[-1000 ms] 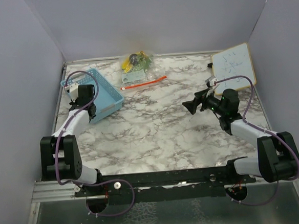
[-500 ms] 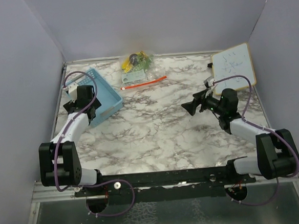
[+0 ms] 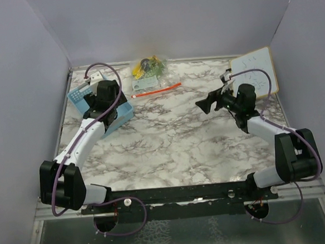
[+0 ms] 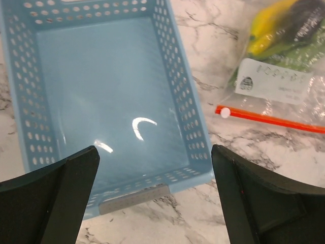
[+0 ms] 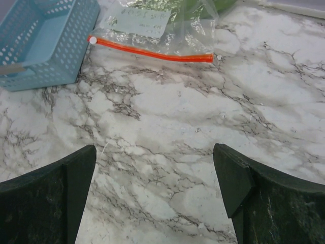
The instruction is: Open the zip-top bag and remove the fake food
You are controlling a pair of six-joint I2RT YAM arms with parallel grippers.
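My right gripper is going down next, outward and to the left in the top view, onto the zip's end [image 3: 178, 85] [image 5: 208, 58] opposite the slider, because that end lies clear of food.
The zip-top bag [image 3: 150, 81] lies flat at the back middle of the table, its orange-red zip strip [image 3: 157, 90] on the near side with the slider at its left end. The fake food [image 3: 147, 66] is inside: yellow [image 4: 271, 28], dark [image 4: 307, 18] and green pieces. The bag [image 4: 284, 86] shows at the right of the left wrist view and the bag [image 5: 162, 23] at the top of the right wrist view. My left gripper [image 3: 109, 100] [image 4: 155, 152] hangs open over the blue basket, left of the bag. My right gripper [image 3: 207, 104] [image 5: 155, 150] is open above bare marble, right of and nearer than the bag.
The light-blue mesh basket [image 3: 78, 94] [image 4: 183, 91] [image 5: 40, 46] stands at the back left, with nothing in it. A whiteboard [image 3: 254, 71] lies at the back right. Grey walls close in the table on three sides.
My left gripper has gone from shut to open, and its arm has swung forward and right over the basket. My right gripper has shifted slightly farther back.
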